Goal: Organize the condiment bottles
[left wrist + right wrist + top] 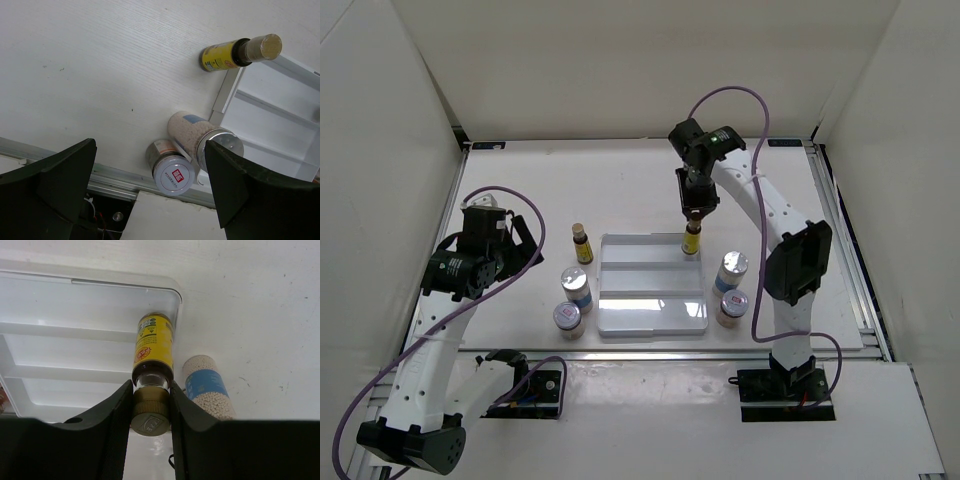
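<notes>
Next, my left gripper moves to the right in the top view and down onto that bottle's cap (pixel 578 229), because the second amber bottle still stands outside the rack (pixel 650 300).
My right gripper (pixel 692 213) (pixel 151 407) is shut on the cap of a slim amber bottle with a yellow label (pixel 691 242) (pixel 154 345). It holds the bottle upright at the back right corner of the white stepped rack (pixel 650 300) (pixel 75 305). A second amber bottle (pixel 582 243) (pixel 225 54) stands left of the rack. Nearer on that side are a blue-label bottle (pixel 576 288) (pixel 190 131) and a red-label bottle (pixel 567 320) (pixel 172 172). Right of the rack stand another blue-label bottle (pixel 731 270) (pixel 205 385) and a red-label one (pixel 732 306). My left gripper (pixel 520 250) (pixel 150 147) hangs open, high up and left of the bottles.
A metal rail (pixel 660 352) (pixel 100 175) runs along the near edge of the white table. White walls close in the left, right and back sides. The rack (pixel 270 110) has three steps, with only the held bottle at its back one.
</notes>
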{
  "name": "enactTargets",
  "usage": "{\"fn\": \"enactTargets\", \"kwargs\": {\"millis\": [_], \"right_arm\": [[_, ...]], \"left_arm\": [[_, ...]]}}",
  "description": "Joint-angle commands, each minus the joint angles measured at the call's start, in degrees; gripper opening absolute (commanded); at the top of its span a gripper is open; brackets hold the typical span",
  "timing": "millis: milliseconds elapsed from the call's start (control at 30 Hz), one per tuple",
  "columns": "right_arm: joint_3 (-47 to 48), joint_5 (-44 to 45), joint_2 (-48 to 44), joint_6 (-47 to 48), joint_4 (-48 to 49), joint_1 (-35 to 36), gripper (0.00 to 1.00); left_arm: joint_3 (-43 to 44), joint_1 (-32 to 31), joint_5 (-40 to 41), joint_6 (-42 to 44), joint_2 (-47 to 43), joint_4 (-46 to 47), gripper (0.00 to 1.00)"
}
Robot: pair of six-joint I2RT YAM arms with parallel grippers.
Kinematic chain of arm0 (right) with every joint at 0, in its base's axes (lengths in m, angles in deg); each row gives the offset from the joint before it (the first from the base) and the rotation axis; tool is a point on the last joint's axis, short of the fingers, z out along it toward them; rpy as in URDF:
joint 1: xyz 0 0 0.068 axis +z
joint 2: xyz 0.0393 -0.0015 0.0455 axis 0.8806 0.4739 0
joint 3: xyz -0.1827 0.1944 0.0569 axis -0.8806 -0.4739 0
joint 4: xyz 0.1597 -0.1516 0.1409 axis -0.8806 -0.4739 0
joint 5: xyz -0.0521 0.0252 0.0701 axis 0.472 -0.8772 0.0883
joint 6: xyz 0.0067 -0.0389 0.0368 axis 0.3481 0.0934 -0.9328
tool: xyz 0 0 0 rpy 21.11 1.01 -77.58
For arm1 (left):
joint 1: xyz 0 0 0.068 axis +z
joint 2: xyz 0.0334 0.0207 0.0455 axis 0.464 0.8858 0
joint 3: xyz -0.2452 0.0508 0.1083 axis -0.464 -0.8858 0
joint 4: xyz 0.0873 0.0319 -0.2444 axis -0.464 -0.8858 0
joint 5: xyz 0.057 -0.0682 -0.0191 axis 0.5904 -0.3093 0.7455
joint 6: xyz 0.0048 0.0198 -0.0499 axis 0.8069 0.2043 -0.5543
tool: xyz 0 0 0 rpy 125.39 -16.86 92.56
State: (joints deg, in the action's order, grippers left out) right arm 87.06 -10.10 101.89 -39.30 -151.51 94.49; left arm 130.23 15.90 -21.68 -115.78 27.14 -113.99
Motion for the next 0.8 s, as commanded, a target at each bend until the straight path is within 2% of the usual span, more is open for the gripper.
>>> {"fn": "enactTargets", "kwargs": {"millis": [0,467,567,700,733,767], "right_arm": [[3.3,1.1,0.6,-0.6,-6.9,0.1,0.0],[-1.7,-0.6,4.1,-0.6,-2.6,0.1,0.01],[-2.9,-0.6,4.1,-0.6,-2.6,0.1,0.14],[-3.9,-1.6,1.9,0.0,-2.6,0.1,0.71],[-3.4,-1.6,1.9,0.0,-2.6,0.1,0.89],[-2.6,-1.1,1.2,0.0,-3.2,0.1,0.97]], "left_arm": [[-0.2,-0.2,1.0,-0.1,-0.6,0.2,1.0],[-0.2,-0.2,1.6,0.4,-0.6,0.2,1.0],[-0.2,-0.2,1.6,0.4,-0.6,0.2,1.0],[-0.2,-0.2,0.5,0.4,0.4,0.2,1.0],[-0.2,-0.7,0.5,0.4,0.4,0.2,1.0],[-0.2,-0.7,0.5,0.4,1.1,0.2,1.0]]}}
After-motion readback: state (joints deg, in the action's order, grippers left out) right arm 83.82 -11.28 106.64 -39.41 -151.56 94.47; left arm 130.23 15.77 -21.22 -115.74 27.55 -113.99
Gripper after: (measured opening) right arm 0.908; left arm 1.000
